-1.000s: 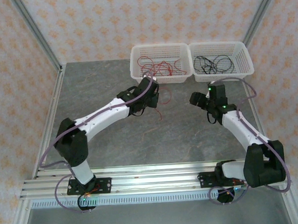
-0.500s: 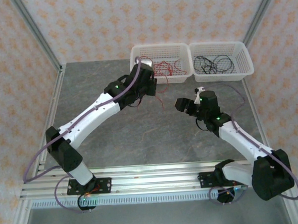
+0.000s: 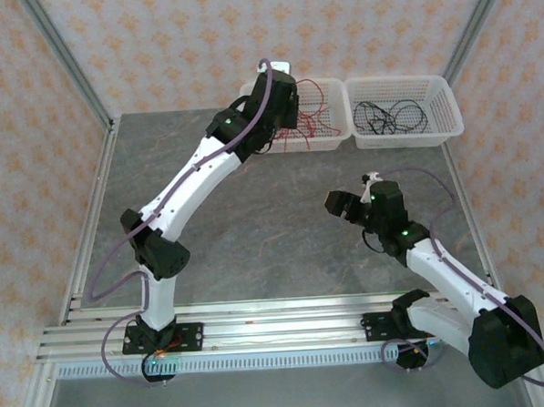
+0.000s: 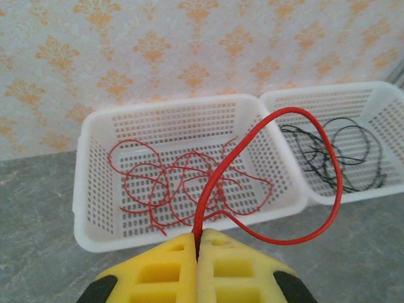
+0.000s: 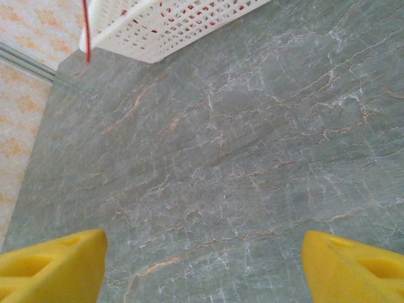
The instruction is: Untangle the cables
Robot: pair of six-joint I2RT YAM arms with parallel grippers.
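I will move my left gripper down into the white basket below it next and let go of this cable, since the other red cables of matching colour are there.
My left gripper [image 4: 198, 243] is shut on a red cable [image 4: 339, 183], which rises from between the yellow fingertips and curls in a wide loop over both baskets. In the top view the left gripper [image 3: 282, 101] hangs above the left white basket [image 3: 250, 139], where several loose red cables [image 3: 312, 125] lie. Black cables [image 3: 391, 117] lie in the right white basket [image 3: 406, 143]. My right gripper [image 3: 338, 204] stands open and low over the bare table, right of centre. Between its yellow fingertips [image 5: 57, 265] there is nothing but grey stone.
The two baskets stand side by side against the back wall. In the right wrist view the left basket's corner [image 5: 158, 28] shows at the top, with a red cable end [image 5: 86, 41] hanging beside it. Aluminium rails [image 3: 100, 222] border the grey table [image 3: 256, 250].
The left arm has stretched out and risen, carrying the red cable back over the left basket. The right arm has drawn back toward the near edge, its gripper still open.
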